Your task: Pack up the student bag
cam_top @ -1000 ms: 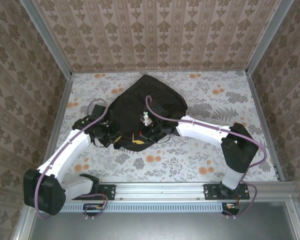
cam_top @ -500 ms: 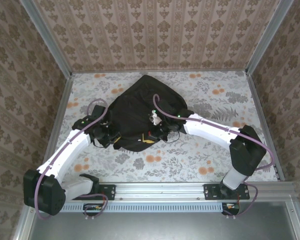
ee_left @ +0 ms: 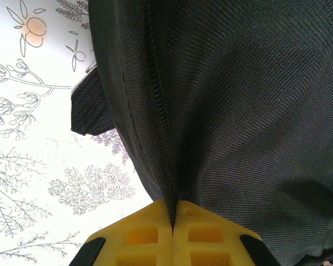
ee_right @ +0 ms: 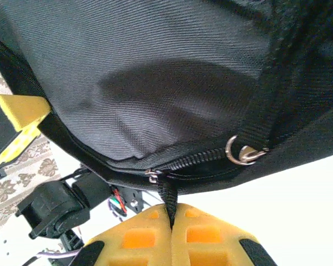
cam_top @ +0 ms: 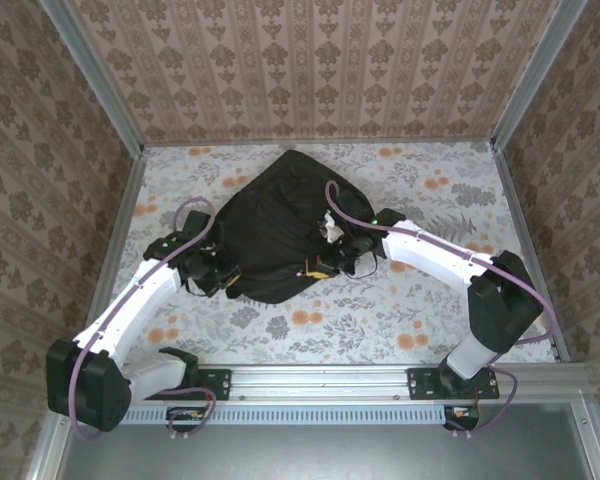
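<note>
The right gripper draws the pull toward the metal ring past the gripper next, away from the left gripper, then releases it, since the zipper gapes there.
The student bag, a big black fabric backpack, lies at the table's middle. In the top view my left gripper is at its near left edge and my right gripper at its near right edge. In the left wrist view the left gripper is shut on a fold of the bag's fabric beside a zipper seam. Seen from the right wrist, the right gripper is shut on a black webbing zipper pull that hangs from the metal slider. A metal ring sits on a strap to the right.
The table has a floral cloth, with bare cloth in front of and right of the bag. Patterned walls with aluminium posts close in three sides. A metal rail with both arm bases runs along the near edge.
My right gripper has travelled to the right along the bag's near edge with the zipper pull in it. The left arm has stayed where it was.
</note>
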